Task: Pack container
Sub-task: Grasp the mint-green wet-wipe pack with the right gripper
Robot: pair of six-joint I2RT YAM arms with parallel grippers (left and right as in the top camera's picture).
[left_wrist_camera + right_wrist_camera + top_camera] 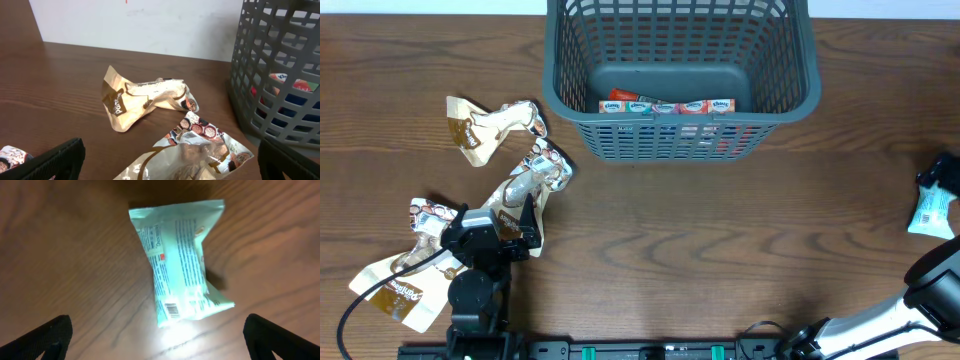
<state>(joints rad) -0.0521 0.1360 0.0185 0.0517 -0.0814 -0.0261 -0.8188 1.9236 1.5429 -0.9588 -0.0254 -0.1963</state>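
My right gripper needs to lower its fingers around the packet's middle next and close, because the pale green packet (934, 204) (179, 262) is below my open fingers.
The dark grey lattice basket (680, 70) stands at the back middle of the table, with a row of small tissue packs (665, 106) on its bottom; its side also shows in the left wrist view (280, 75). My left gripper (520, 225) is open, its fingers spread either side of a crumpled cream-and-brown snack bag (200, 152) lying on the table (720, 230). My right gripper (945, 195) is open above a pale green packet (180, 262) at the right edge, not touching it.
Three more cream-and-brown snack bags lie on the left: one at the back (485, 125), also in the left wrist view (145, 100), one by the left arm (430, 215), and one at the front left (395, 290).
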